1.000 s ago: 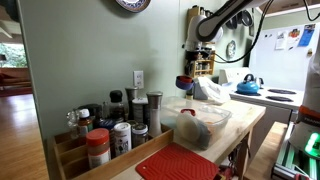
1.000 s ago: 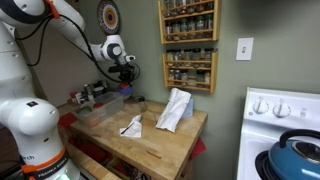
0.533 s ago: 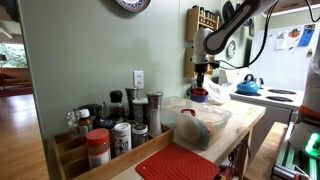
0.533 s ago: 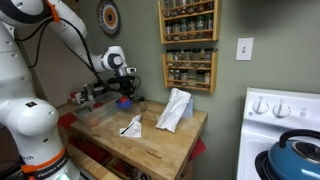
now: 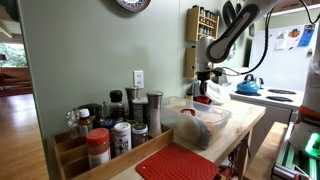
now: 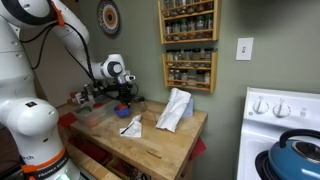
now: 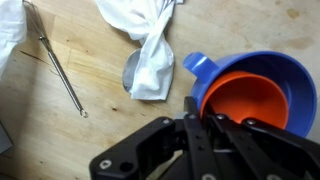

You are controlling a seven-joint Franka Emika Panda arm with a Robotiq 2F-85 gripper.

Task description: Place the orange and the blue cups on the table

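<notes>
I will lower the nested cups with my gripper onto the wooden table [image 5: 204,104] next, beside the white cloth.
The orange cup [image 7: 250,95] sits nested inside the blue cup [image 7: 285,65] at the right of the wrist view. My gripper [image 7: 205,110] is shut on the rim of the nested cups, one finger inside and one outside. In both exterior views the gripper [image 5: 203,88] [image 6: 124,95] holds the cups [image 5: 202,98] [image 6: 123,103] low over the wooden table [image 7: 60,120], at or just above its surface. I cannot tell whether they touch it.
A white cloth [image 7: 150,50] and a thin metal whisk [image 7: 60,65] lie on the wood next to the cups. A clear bowl [image 5: 195,120], spice jars [image 5: 110,125] and a red mat [image 5: 178,163] stand nearer one camera. A second cloth [image 6: 175,108] stands upright.
My gripper has come down with the nested cups from well above the table to just over its surface. The cloths and bowl have not moved.
</notes>
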